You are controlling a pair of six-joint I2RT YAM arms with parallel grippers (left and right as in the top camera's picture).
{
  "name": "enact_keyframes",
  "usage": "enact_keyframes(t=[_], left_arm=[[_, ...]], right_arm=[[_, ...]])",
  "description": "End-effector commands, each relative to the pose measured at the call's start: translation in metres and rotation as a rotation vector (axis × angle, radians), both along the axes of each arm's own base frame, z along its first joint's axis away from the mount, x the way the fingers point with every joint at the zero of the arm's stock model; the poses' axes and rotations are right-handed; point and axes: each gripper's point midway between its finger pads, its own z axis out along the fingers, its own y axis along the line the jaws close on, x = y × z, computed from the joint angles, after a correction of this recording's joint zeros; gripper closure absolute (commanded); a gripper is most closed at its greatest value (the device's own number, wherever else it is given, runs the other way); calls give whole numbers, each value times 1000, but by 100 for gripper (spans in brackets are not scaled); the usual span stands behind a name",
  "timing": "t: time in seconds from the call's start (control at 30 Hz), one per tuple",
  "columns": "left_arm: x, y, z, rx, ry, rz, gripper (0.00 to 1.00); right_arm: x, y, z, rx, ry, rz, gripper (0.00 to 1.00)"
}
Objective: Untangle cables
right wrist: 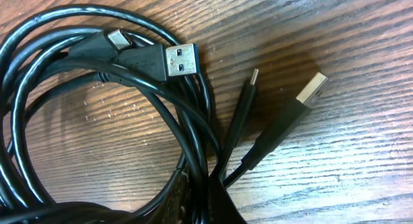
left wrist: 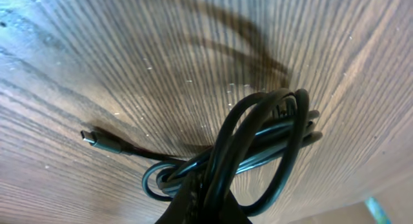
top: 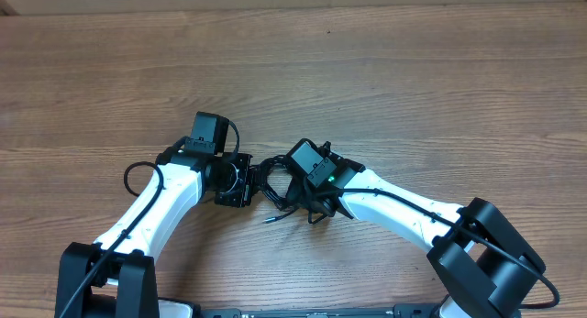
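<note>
My left gripper should next pull up and away from the heap of cables and tilt upward until its pieces of cable slip out of its fingers, because my right gripper holds the heap's other side.
The cables [top: 271, 179] are a tangle of thin black cords bunched on the table between my two arms. My left gripper [top: 249, 181] is shut on the left side of the bunch. In the left wrist view its fingers [left wrist: 193, 211] pinch several strands of the cables [left wrist: 264, 137], and one small plug [left wrist: 97, 139] trails on the wood. My right gripper [top: 293, 194] is shut on the right side. The right wrist view shows strands running down into that shut gripper [right wrist: 216, 208], beside the coiled cables [right wrist: 84, 75], a USB plug [right wrist: 179, 61], a second USB plug [right wrist: 311, 88] and a thin plug [right wrist: 253, 77].
The wooden table [top: 413, 89] stretches out around the bunch. Thicker black wires [top: 138, 171] run along my arms. A loose plug end [top: 271, 218] lies just in front of the bunch.
</note>
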Motion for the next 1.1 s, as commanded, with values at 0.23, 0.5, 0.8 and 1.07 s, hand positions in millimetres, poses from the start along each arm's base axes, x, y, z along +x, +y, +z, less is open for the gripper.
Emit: enact_keyframes(t=[0.23, 0.5, 0.8, 1.07], left_arm=[[15, -23, 22, -141, -103, -95, 96], [18, -34, 36, -258, -91, -69, 96], [61, -18, 87, -507, -308, -62, 96], [92, 10, 112, -528, -490, -34, 96]], right_arm=[[-7, 0, -7, -8, 23, 37, 94], [-9, -1, -16, -18, 45, 38, 96], [-20, -16, -20, -43, 130, 12, 96], [-37, -71, -24, -159, 309, -114, 96]])
